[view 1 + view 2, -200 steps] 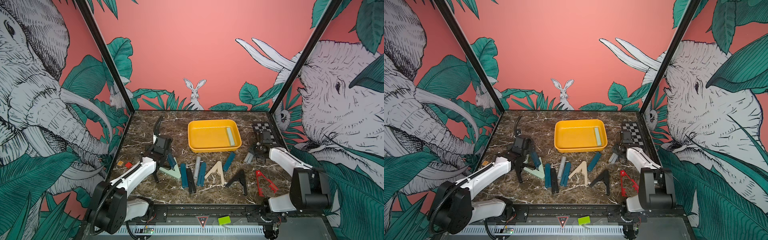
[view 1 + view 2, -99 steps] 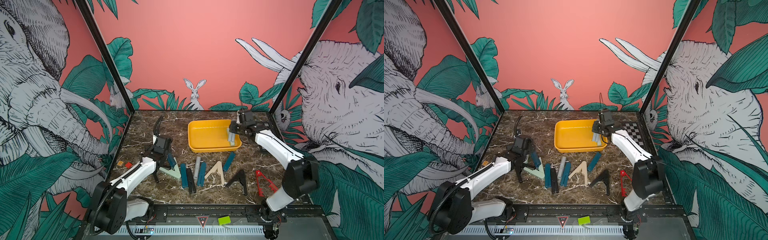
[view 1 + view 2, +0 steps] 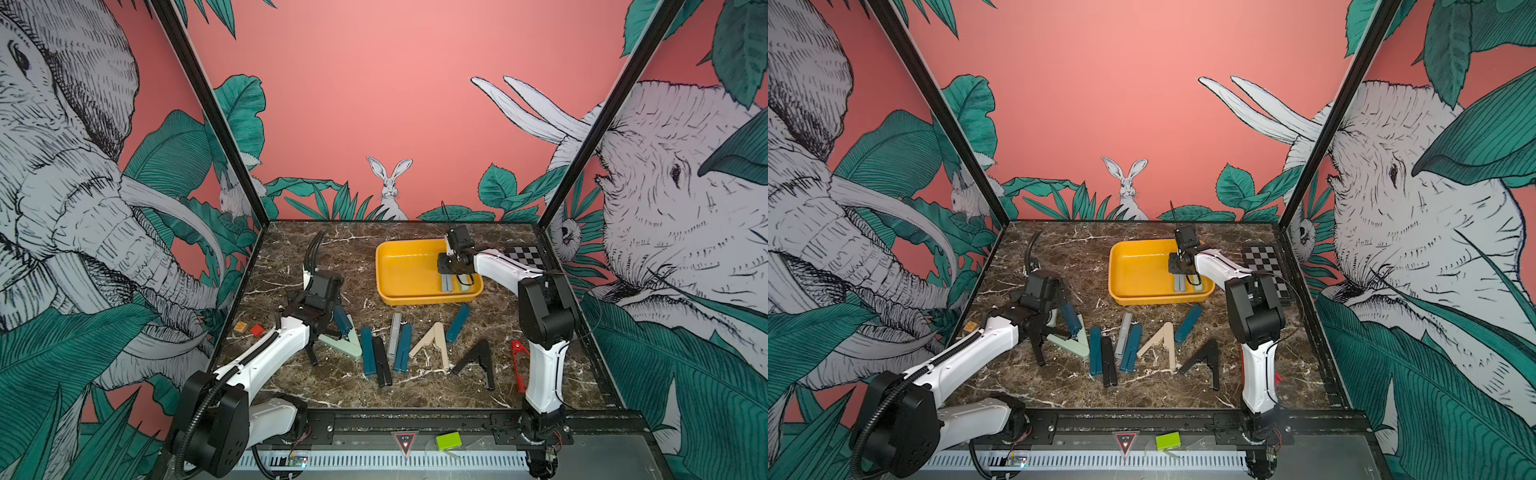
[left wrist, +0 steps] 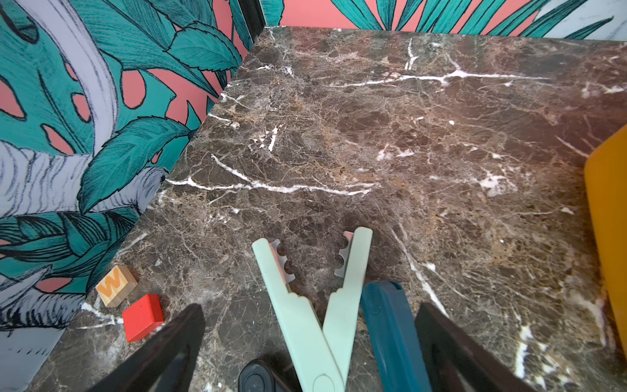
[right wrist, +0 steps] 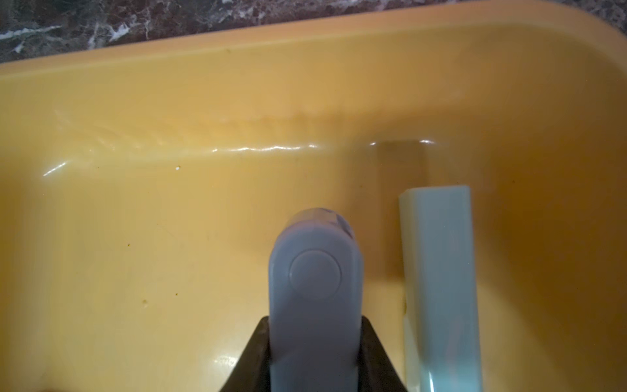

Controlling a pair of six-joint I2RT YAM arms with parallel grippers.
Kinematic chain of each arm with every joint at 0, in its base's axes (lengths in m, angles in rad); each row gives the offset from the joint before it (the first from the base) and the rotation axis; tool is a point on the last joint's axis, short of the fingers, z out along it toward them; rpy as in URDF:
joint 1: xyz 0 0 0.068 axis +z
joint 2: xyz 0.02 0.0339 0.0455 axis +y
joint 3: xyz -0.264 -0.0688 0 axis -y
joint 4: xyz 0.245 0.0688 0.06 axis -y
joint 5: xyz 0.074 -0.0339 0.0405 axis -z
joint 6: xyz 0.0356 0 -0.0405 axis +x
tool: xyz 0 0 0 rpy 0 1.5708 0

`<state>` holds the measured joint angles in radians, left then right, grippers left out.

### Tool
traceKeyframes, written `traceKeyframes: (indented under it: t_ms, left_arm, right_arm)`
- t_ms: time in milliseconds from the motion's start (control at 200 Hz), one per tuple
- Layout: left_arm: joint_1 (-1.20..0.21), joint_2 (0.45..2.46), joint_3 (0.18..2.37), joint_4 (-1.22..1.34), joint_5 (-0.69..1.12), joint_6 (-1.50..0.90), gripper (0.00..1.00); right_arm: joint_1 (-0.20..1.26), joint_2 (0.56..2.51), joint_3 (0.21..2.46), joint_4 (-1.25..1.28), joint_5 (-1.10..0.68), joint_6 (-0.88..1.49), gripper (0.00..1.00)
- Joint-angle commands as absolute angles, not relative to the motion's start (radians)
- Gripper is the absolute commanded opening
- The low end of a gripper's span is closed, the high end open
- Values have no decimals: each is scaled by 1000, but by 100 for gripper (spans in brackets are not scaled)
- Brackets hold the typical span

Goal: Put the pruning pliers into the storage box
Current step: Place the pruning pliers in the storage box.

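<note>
I need to lower the grey pliers in my right gripper onto the bare bottom of the box below, beside the folded mint pliers, and release them next.
My right gripper [image 5: 314,325] is shut on a folded grey pruning pliers [image 5: 315,288] and holds it low inside the yellow storage box [image 3: 409,272], near its right end. A folded mint pliers [image 5: 441,288] lies in the box beside it. My left gripper [image 4: 310,309] is open above the table. Its fingers are above a mint V-shaped pliers [image 4: 298,305] and a dark teal pliers [image 4: 390,332]. Several more pliers lie in a row in front of the box, among them a beige V [image 3: 432,343], a black V [image 3: 478,361] and a thin red one [image 3: 517,361].
A black-and-white chequered board [image 3: 525,257] lies at the back right, behind my right arm. A small orange block [image 4: 115,285] and a red block [image 4: 142,317] sit by the left wall. Patterned walls close the marble table on three sides.
My right arm swung the grey pliers from the table beside the chequered board to the box's right end and brought it inside. The left arm stayed still.
</note>
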<state>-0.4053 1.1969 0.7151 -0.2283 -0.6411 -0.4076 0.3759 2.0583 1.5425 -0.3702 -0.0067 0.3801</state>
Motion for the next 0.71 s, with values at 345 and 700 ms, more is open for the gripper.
traceKeyframes:
  t_ms: [345,700]
  left_arm:
    - [-410,1125,702,-290,-693,-402,99]
    - [-410,1130,718,-293,-695,-394,99]
  right_arm:
    - [347,2131,1616,-437,54,289,7]
    - [333,2157,1629,-453,85,283,10]
